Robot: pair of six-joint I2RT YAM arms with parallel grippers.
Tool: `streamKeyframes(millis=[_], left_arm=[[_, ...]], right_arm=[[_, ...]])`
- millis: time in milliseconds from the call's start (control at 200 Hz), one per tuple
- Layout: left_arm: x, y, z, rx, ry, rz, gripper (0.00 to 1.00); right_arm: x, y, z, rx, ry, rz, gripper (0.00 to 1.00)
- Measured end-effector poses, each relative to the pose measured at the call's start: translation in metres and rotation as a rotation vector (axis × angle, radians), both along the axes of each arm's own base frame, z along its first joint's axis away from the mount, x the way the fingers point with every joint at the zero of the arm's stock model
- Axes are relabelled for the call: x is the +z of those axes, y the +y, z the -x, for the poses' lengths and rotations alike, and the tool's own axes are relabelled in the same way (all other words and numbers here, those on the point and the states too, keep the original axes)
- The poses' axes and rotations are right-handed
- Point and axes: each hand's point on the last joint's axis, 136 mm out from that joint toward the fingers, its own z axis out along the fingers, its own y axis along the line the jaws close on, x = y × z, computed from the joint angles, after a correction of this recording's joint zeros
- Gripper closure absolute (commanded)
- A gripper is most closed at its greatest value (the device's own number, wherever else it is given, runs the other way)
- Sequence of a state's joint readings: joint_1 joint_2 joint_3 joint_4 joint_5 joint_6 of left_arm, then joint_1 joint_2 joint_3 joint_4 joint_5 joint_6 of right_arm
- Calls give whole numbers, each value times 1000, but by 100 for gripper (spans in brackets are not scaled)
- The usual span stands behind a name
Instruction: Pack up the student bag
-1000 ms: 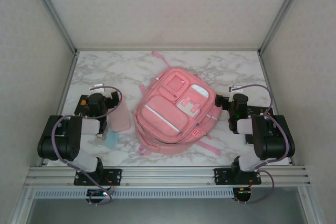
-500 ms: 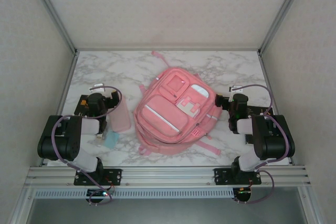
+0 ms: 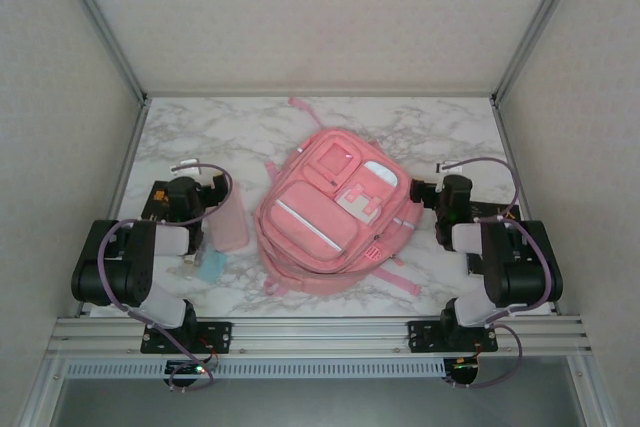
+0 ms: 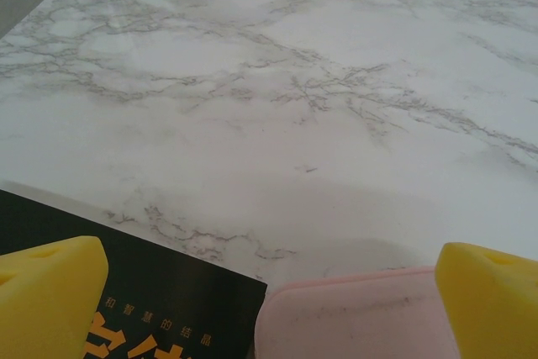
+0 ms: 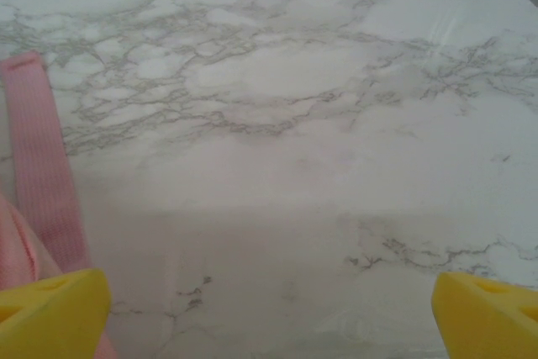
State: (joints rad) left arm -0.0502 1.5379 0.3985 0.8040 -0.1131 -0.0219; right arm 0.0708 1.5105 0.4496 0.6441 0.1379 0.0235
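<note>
Bare marble is all that lies between my right gripper's open fingers. My right gripper needs to draw back next and turn toward the bag's pink side fold (image 3: 401,233) by the red patch.
The student bag (image 3: 335,212), a large pink backpack with front zip pockets and a white trim strip, lies flat in the middle of the marble table (image 3: 250,132). One of its pink straps (image 5: 42,166) runs along the left of the right wrist view. My left gripper (image 3: 200,189) rests low to the bag's left, over a small flat pink pouch (image 4: 353,317) and a black book (image 4: 168,300). Its yellow fingertips (image 4: 46,292) stand wide apart and hold nothing. My right gripper (image 3: 440,195) sits just right of the bag, open, with bare marble between its fingertips (image 5: 487,317).
The pink pouch (image 3: 228,225) lies between the left arm and the bag, with a small teal item (image 3: 212,265) just in front of it. Grey walls and metal frame rails (image 3: 120,67) enclose the table on three sides. Bare marble stretches behind the bag.
Nothing has moved.
</note>
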Motion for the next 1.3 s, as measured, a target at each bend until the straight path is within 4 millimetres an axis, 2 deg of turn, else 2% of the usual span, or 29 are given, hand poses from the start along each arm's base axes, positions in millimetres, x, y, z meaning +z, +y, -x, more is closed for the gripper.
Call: streamKeyframes(millis=[50,95,245,300,375,476,556,686,811,936,1031,1151,1236,1301], left_arm=[[0,0,-2,0,24,-2,0],[6,0,-5,0,36,-2,0],[55,-1,-20,43,11,-10,0],[74,-5,-23,61,-2,8,0],[95,-15,-22,80,-10,47,0],[105,-33,-16,90,26,121,0],[101,-49,-6,82,76,174,0],[88,-80,25,32,190,210,0],[87,-100,57,-22,262,251,0],[77,-111,87,-48,321,336,0],[51,-133,115,-100,409,397,0],[16,-164,149,-171,547,431,0],[0,-180,161,-197,611,444,0],[-9,-190,163,-205,639,454,0]], right_arm=[[13,0,-7,-7,10,1,2],[32,1,-15,-20,-6,-10,2],[91,7,-25,-75,-19,-125,2],[103,10,-25,-103,9,-188,2],[109,15,-18,-135,74,-281,3],[97,29,2,-156,205,-412,4],[77,44,26,-167,338,-511,4],[44,64,80,-192,515,-664,3],[12,78,133,-222,633,-806,1],[-19,92,166,-220,706,-920,1],[-32,100,177,-203,720,-964,1],[-22,108,165,-150,658,-1000,1],[-16,114,155,-105,609,-1029,2],[-19,118,151,-97,600,-1040,8]])
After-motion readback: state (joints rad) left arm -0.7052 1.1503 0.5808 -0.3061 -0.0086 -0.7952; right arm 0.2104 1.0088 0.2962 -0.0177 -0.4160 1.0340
